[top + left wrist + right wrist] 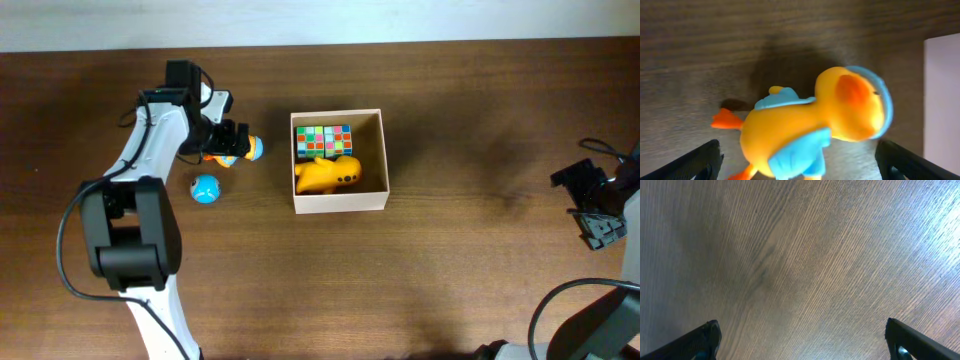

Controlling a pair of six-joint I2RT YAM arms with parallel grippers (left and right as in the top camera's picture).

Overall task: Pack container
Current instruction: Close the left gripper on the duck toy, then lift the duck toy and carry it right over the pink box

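Note:
My left gripper eases down over its blue-winged body (228, 159) (794, 142), just behind the head, and closes next, since the duck toy already lies between the spread fingers.
The container (338, 201), a square cream-walled box, sits at the table's middle and holds two multicoloured cubes (323, 138) and a yellow toy (328, 173). Its white wall shows at the right edge of the left wrist view (942, 100). An orange duck toy with a blue cap and wings (240, 149) lies left of the box. In the left wrist view the duck (805, 125) lies between the spread fingers of my left gripper (799, 167), which is open just over it. My right gripper (802, 342) is open and empty over bare wood at the far right (600, 225).
A small blue and white ball (205, 188) lies on the table in front of the duck, left of the box. The table's far edge runs along the top of the overhead view.

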